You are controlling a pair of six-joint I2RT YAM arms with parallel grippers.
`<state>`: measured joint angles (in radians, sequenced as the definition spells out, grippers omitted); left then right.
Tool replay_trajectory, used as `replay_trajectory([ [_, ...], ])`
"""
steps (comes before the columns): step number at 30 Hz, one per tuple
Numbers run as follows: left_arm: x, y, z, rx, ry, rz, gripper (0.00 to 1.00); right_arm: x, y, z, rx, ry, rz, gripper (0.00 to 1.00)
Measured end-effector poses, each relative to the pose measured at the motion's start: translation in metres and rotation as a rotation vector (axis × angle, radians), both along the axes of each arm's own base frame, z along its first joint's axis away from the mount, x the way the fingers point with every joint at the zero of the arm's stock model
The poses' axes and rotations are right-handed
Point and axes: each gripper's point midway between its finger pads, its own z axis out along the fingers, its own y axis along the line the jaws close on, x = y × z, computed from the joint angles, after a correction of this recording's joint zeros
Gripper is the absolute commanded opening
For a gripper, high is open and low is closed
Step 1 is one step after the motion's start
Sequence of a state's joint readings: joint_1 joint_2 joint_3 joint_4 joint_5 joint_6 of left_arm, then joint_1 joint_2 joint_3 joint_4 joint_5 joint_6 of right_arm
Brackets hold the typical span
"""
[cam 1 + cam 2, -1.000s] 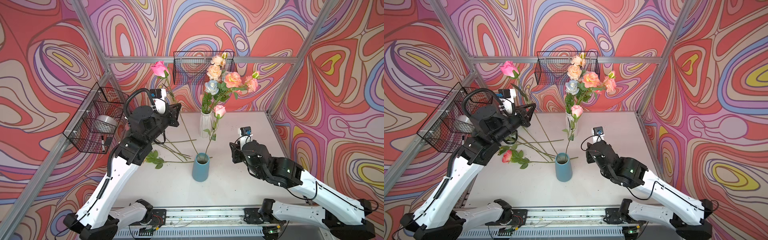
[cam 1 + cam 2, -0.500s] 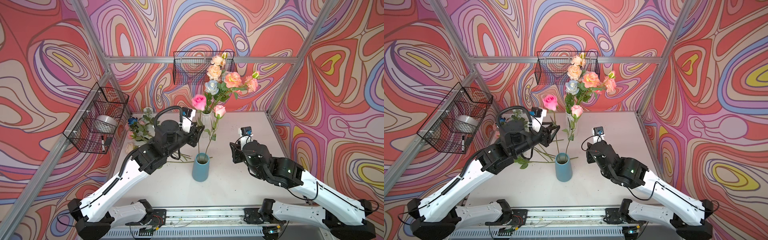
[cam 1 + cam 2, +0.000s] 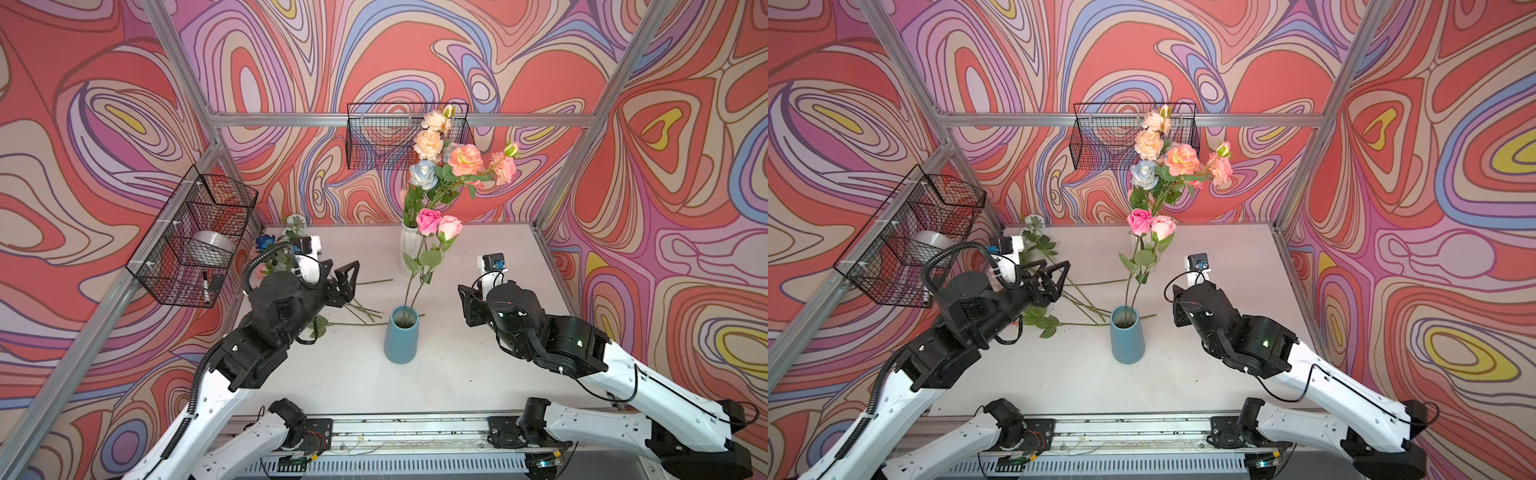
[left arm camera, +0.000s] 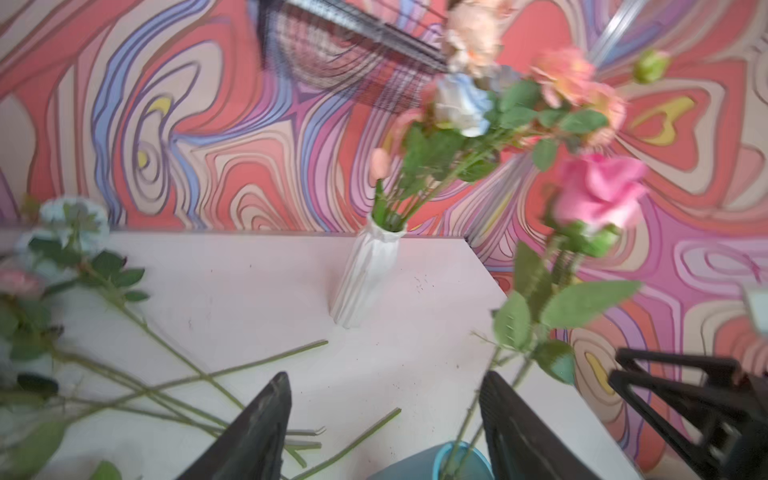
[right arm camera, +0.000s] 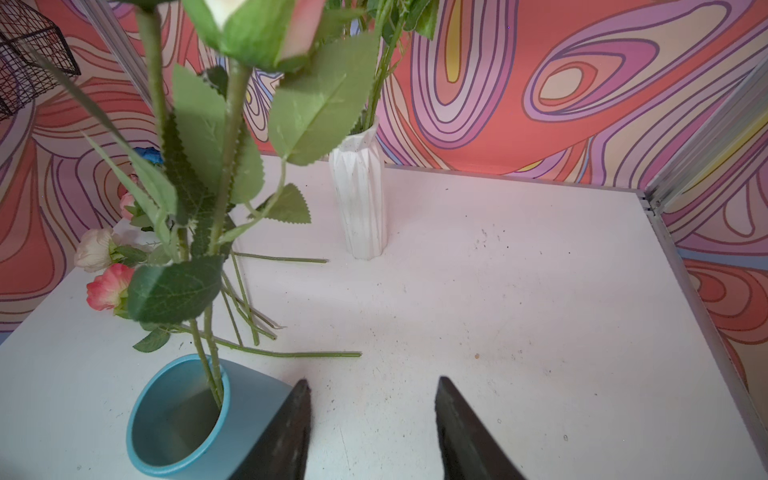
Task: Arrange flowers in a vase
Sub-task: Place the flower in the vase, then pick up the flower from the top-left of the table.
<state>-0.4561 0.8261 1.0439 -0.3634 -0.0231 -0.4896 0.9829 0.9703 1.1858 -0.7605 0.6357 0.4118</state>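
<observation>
Next, my left gripper should tip down and descend outward onto the part of the pale blue flower's green stem clear of other stems, since the stem lies below and outward.
A blue vase (image 3: 401, 338) (image 3: 1127, 338) stands mid-table and holds two pink roses (image 3: 429, 220) (image 3: 1140, 220) on leafy stems. Behind it a white ribbed vase (image 3: 409, 253) (image 4: 365, 274) (image 5: 359, 203) carries a bunch of peach, pink and pale blue flowers (image 3: 461, 160). More flowers (image 3: 266, 243) (image 5: 109, 286) lie at the table's left, stems crossing toward the blue vase. My left gripper (image 3: 347, 276) (image 4: 385, 378) hangs open and empty just left of the standing stems. My right gripper (image 3: 467, 301) (image 5: 374, 381) is open and empty, held well up to the right of the blue vase.
A wire basket (image 3: 195, 241) on the left wall holds a white roll and a marker. Another wire basket (image 3: 382, 137) hangs on the back wall behind the bouquet. Aluminium frame posts stand at the table's corners, and the arm bases sit on a rail (image 3: 395, 432) along the front edge.
My left arm swung the pink rose from high at the left down into the blue vase, opened its jaws and drew back left. The right gripper's jaws opened a little wider.
</observation>
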Motion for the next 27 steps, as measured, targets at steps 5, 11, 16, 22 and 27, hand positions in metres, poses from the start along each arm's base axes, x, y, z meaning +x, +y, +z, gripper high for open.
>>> replay_trajectory([
  [5, 0.057, 0.044, -0.13, -0.1, 0.381, 0.195, 0.72, 0.001, 0.002, -0.001, 0.003, -0.002, 0.004, 0.49],
  [11, 0.119, 0.069, -0.217, -0.185, 0.605, 0.329, 0.69, 0.001, 0.003, -0.001, 0.009, -0.004, 0.007, 0.48],
  [16, 0.183, 0.091, -0.252, -0.208, 0.649, 0.404, 0.68, 0.001, 0.003, -0.005, 0.001, 0.001, 0.007, 0.48],
  [22, 0.23, 0.103, -0.273, -0.198, 0.651, 0.445, 0.6, 0.001, 0.001, -0.006, -0.002, 0.001, 0.002, 0.48],
  [27, 0.249, 0.107, -0.294, -0.172, 0.675, 0.467, 0.57, 0.0, -0.002, -0.008, -0.017, 0.006, -0.005, 0.48],
])
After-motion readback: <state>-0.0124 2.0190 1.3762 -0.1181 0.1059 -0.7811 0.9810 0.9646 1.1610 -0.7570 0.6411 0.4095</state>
